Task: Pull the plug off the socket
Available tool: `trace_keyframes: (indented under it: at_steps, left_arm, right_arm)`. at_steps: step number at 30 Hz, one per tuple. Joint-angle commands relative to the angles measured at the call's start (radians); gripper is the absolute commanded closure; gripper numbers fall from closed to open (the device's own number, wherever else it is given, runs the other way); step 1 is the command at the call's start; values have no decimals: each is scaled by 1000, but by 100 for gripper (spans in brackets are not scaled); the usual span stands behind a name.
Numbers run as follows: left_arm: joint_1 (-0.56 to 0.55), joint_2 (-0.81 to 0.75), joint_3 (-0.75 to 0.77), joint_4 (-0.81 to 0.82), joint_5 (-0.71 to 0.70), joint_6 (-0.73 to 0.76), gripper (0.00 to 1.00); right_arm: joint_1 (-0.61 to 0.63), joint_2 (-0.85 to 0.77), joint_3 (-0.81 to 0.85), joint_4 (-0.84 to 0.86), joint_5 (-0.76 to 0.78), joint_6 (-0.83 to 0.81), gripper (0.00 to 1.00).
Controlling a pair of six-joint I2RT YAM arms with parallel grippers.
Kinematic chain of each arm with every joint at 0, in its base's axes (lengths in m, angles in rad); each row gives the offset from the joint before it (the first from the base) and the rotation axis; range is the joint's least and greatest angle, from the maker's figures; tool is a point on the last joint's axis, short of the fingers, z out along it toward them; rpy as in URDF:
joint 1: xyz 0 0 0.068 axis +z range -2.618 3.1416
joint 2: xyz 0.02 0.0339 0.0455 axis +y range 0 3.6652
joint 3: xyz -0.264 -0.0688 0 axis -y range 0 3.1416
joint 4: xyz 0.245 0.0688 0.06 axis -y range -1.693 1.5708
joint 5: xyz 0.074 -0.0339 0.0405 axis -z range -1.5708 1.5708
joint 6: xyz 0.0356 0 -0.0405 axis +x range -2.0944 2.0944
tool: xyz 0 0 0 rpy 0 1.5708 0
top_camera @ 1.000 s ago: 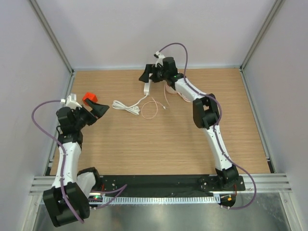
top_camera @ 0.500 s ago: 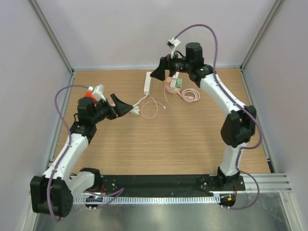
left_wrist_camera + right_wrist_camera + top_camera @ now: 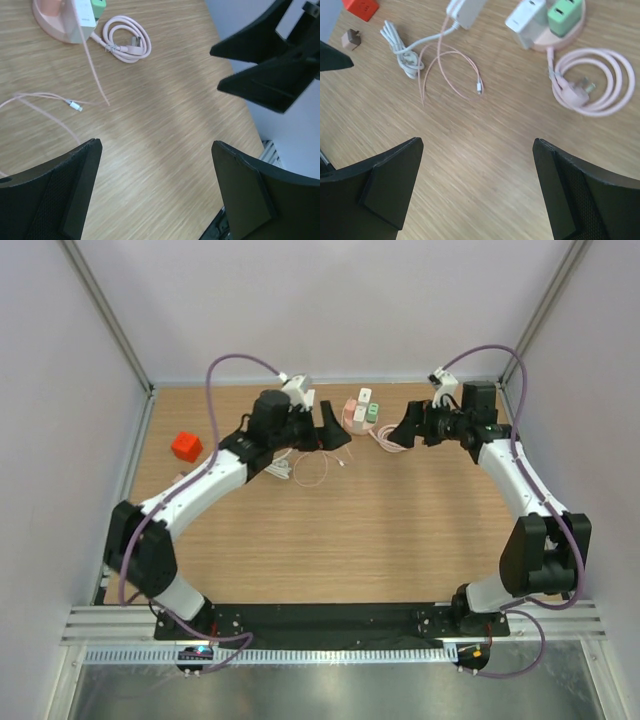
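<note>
The near white plug (image 3: 87,21) is still in the pink socket. My left gripper needs to swing to the right in the top view, turning and lowering onto the plug.
A round pink socket (image 3: 352,420) stands at the back centre with a white plug (image 3: 364,397) and a green plug (image 3: 372,412) in it. In the right wrist view the socket (image 3: 566,35), white plug (image 3: 527,17) and green plug (image 3: 565,10) are at the top. In the left wrist view the socket (image 3: 50,22) is at the top left. My left gripper (image 3: 338,432) is open and empty just left of the socket. My right gripper (image 3: 397,432) is open and empty just right of it. Both hang above bare wood (image 3: 155,150) (image 3: 477,150).
A coiled pink cable (image 3: 592,75) lies by the socket. A white power strip (image 3: 467,10), a white cable bundle (image 3: 405,55), a thin pink cable (image 3: 479,89), a red cube (image 3: 185,446) and a small brown piece (image 3: 351,39) lie to the left.
My left arm has swung from the left side across to the back centre, beside the socket. My right gripper has moved from above the power strip to the socket's right.
</note>
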Motion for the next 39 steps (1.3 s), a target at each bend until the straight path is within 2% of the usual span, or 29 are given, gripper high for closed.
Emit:
trace_keyframes:
  at_steps: [1, 3, 10, 15, 18, 26, 39]
  left_arm:
    - [-53, 148, 188, -79, -119, 46, 5]
    - [-92, 213, 262, -122, -163, 59, 7]
    - [-155, 514, 612, -305, -318, 94, 25]
    - [-156, 679, 802, -400, -490, 135, 28]
    - [-155, 748, 879, -417, -538, 154, 28]
    - [-155, 888, 1013, -406, -659, 215, 34]
    - [-144, 1011, 1129, -316, -674, 272, 44]
  right_arm:
    - [-73, -80, -42, -5, 18, 39, 0]
    - [-120, -84, -59, -13, -5, 60, 1]
    - [-193, -74, -102, 7, -75, 91, 2]
    - [-196, -77, -127, 27, -91, 82, 2]
    - [-196, -64, -125, 26, -101, 82, 1]
    - [-199, -70, -139, 44, -112, 93, 2]
    - [-243, -66, -148, 58, -147, 114, 2]
